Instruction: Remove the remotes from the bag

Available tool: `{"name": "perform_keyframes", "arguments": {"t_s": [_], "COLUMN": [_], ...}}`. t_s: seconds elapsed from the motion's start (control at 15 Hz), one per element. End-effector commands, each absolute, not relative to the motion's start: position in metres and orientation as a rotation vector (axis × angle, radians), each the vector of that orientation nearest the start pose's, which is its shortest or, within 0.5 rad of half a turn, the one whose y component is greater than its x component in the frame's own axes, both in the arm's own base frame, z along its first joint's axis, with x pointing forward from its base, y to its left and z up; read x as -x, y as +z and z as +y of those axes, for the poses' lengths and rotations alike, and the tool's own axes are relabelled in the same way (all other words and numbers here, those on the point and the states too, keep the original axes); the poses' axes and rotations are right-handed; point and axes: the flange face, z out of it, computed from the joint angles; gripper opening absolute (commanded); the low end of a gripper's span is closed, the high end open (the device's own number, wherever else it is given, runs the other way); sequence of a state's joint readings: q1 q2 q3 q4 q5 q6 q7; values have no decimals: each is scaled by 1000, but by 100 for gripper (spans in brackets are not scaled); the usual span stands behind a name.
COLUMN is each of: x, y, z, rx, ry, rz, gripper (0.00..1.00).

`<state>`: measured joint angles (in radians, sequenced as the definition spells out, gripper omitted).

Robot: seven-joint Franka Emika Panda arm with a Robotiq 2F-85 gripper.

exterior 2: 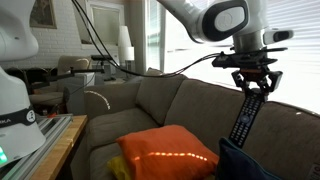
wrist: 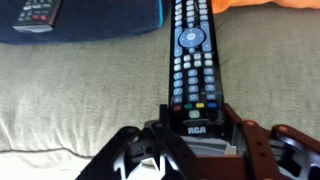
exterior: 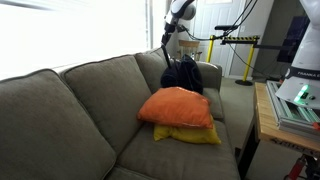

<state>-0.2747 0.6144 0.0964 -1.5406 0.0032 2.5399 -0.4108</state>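
Note:
The orange pillow's top (exterior 2: 168, 143) is empty beside the bag (exterior 2: 252, 165). I will move my gripper away from the bag and down onto the pillow's top next to let go of the remote.
My gripper (wrist: 196, 118) is shut on the lower end of a long black RCA remote (wrist: 190, 55). In the wrist view this remote stretches away from the jaws over the grey seat cushion. In an exterior view the gripper (exterior 2: 254, 82) hangs in the air with the remote (exterior 2: 243, 120) dangling below it, above the dark navy bag (exterior 2: 252, 165). The bag (exterior: 183, 74) slumps against the sofa's back at its far end. A second remote (wrist: 36, 12) lies in the bag (wrist: 100, 25) at the wrist view's top left.
An orange pillow (exterior: 178, 106) lies on a yellow pillow (exterior: 192, 134) on the grey sofa (exterior: 60, 115), just in front of the navy bag. A wooden table (exterior: 268, 118) with equipment stands beside the sofa. The orange pillow (exterior 2: 165, 155) lies left of the navy bag.

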Motion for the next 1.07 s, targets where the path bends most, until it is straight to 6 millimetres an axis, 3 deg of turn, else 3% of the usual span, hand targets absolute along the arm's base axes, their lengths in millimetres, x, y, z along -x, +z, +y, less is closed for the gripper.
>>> {"name": "perform_keyframes", "arguments": {"t_s": [0.0,0.2,0.33,0.67,1.0], "x": [-692,-672,-656,-606,-561], "y": [361,358,346,298,259], "z": [-96,-61,-42,-5,28], "rx": [3037,2992,2967,2832,2680], "ry": [-511,-416,-372,-263,-270], "rz": [-517,-727,-893,-1315,-1693], "gripper": [28,28,28,28,28]}}
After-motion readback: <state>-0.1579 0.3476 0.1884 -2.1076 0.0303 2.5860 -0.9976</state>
